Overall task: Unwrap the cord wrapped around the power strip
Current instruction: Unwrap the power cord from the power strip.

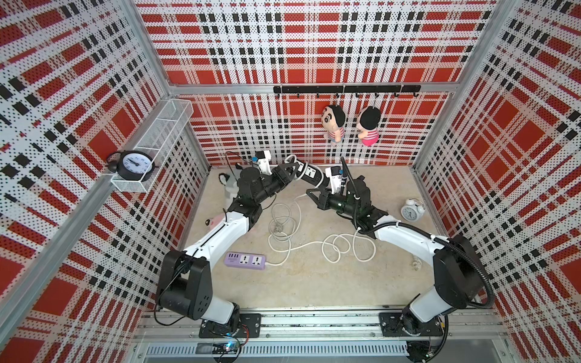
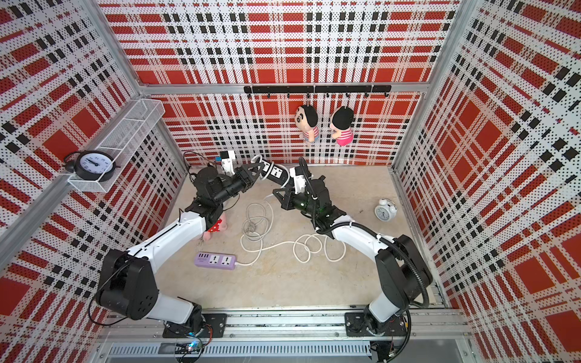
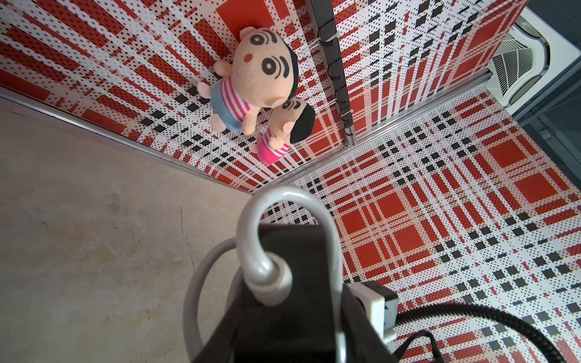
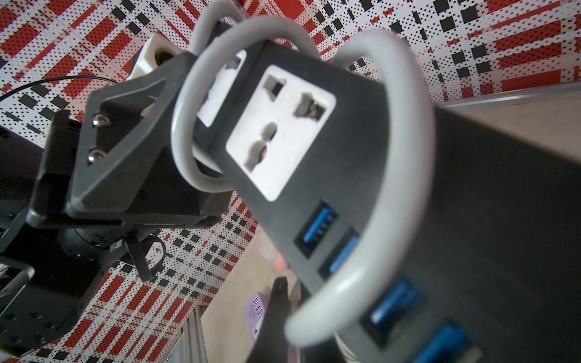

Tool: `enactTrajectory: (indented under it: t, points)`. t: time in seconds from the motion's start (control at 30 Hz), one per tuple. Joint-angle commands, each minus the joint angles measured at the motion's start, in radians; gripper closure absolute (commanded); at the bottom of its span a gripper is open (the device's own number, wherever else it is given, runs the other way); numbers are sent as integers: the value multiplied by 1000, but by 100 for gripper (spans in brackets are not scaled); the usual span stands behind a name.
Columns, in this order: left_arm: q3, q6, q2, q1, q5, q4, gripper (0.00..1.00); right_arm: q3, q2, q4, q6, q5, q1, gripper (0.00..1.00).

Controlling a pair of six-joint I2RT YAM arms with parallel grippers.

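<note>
My right gripper should next pull the cord it is holding past the power strip's loose end toward the white alarm clock [image 1: 412, 210] and let go. The cord still goes around the power strip's body.
A black power strip [image 1: 311, 173] [image 2: 276, 172] hangs in the air near the back wall, between my two grippers. My left gripper [image 1: 290, 169] [image 3: 289, 333] is shut on the end where the white cord [image 3: 251, 239] comes out. Turns of the cord [image 4: 405, 157] still ring the strip's body [image 4: 345, 141] over its sockets and blue USB ports. My right gripper [image 1: 309, 192] [image 4: 289, 314] sits just below the strip's other end, shut on a turn of the cord. From there the cord drops to loose loops [image 1: 283, 220] on the table.
A purple power strip [image 1: 245, 261] lies at the front left, its white cord looping [image 1: 339, 248] rightward under my right arm. A white alarm clock [image 1: 412, 211] stands at the right. Two plush dolls [image 1: 334, 122] hang on the back wall. A plush toy [image 2: 213, 228] lies under my left arm.
</note>
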Motion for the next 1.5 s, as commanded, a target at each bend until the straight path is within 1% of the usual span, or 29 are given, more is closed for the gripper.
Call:
enactTrajectory:
  t: [0.0, 0.07, 0.13, 0.17, 0.2, 0.27, 0.33, 0.43, 0.53, 0.67, 0.77, 0.83, 1.03, 1.17, 1.3, 1.43, 1.47]
  points:
    - [-15, -22, -39, 23, 80, 87, 100, 12, -53, -53, -42, 39, -41, 100]
    - [-35, -29, -50, 45, 114, 90, 100, 2, -75, -90, -50, 28, -79, 100]
    - [-68, -67, -67, 61, 136, 142, 100, -19, -97, -126, -59, 11, -125, 100]
    - [-91, -110, -70, 96, 153, 197, 100, -30, -105, -151, -70, 11, -144, 100]
    - [-108, -150, -69, 109, 168, 255, 100, -37, -108, -177, -83, 7, -157, 100]
    - [-135, -240, -59, 128, 186, 376, 100, -55, -109, -216, -108, -6, -179, 100]
    - [-149, -297, -48, 138, 180, 456, 100, -67, -106, -242, -137, 1, -189, 100]
    - [-152, -325, -35, 151, 170, 489, 100, -69, -93, -304, -207, 42, -209, 100]
    - [-163, -317, -44, 174, 159, 478, 100, -83, -89, -314, -233, 34, -270, 100]
    - [-168, -253, -65, 222, 148, 381, 100, -58, -83, -377, -309, 55, -367, 100]
    - [-153, -180, -91, 238, 125, 271, 100, -10, -67, -441, -379, 97, -429, 100]
    - [-142, -136, -110, 245, 107, 207, 100, 12, -61, -453, -403, 98, -473, 100]
    - [-144, -100, -149, 287, 99, 129, 100, 91, -39, -510, -481, 115, -579, 100]
    - [-125, -26, -174, 298, 68, 11, 100, 140, -21, -540, -532, 154, -610, 100]
    - [-76, 110, -204, 317, 19, -187, 100, 188, -1, -588, -581, 211, -628, 100]
    - [-81, 150, -225, 362, 37, -250, 100, 194, 13, -608, -591, 197, -648, 100]
    - [-77, 160, -224, 367, 43, -265, 100, 194, 15, -613, -595, 176, -649, 100]
